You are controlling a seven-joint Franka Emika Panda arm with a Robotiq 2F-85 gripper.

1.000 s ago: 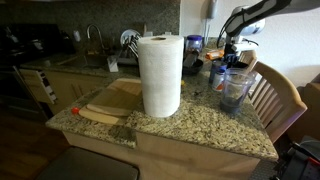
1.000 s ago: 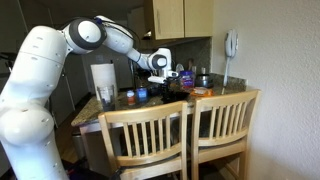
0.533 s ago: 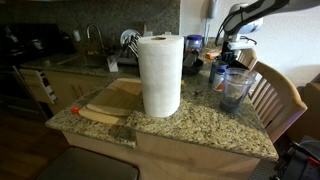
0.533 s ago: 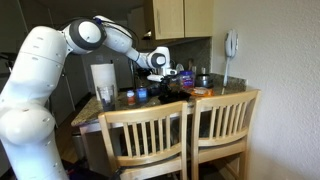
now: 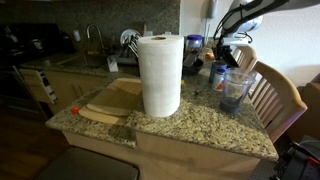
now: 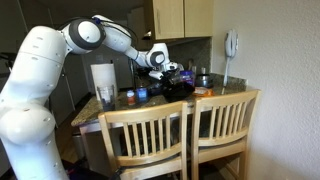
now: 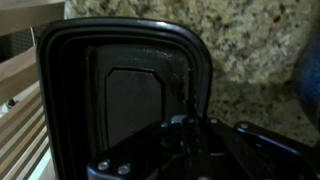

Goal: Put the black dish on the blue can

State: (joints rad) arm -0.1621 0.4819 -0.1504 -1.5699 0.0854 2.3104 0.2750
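My gripper should lift the black dish back over the top of the blue can and release its rim, as it hangs low beyond the can.
The black dish [image 7: 120, 90] fills the left half of the wrist view, a dark bowl with a raised rim, seen from above. My gripper [image 7: 185, 125] is shut on that rim at the bottom of the view. In an exterior view the gripper [image 5: 222, 47] holds the dish [image 5: 219, 54] just above the counter, over and slightly behind the blue can [image 5: 216, 76]. In an exterior view the gripper [image 6: 166, 68] is right of the blue can [image 6: 141, 95]. A blue blur at the right edge of the wrist view [image 7: 311, 80] may be the can.
A tall paper towel roll [image 5: 159, 75] stands mid-counter beside a wooden board [image 5: 108, 103]. A clear tumbler [image 5: 235, 90] stands in front of the can. A blue-topped container [image 5: 193, 46] is behind. Wooden chairs [image 6: 180, 135] line the granite counter's [image 5: 190, 128] edge.
The gripper has risen a little with the black dish in it and shifted towards the blue can. Nothing else has moved.
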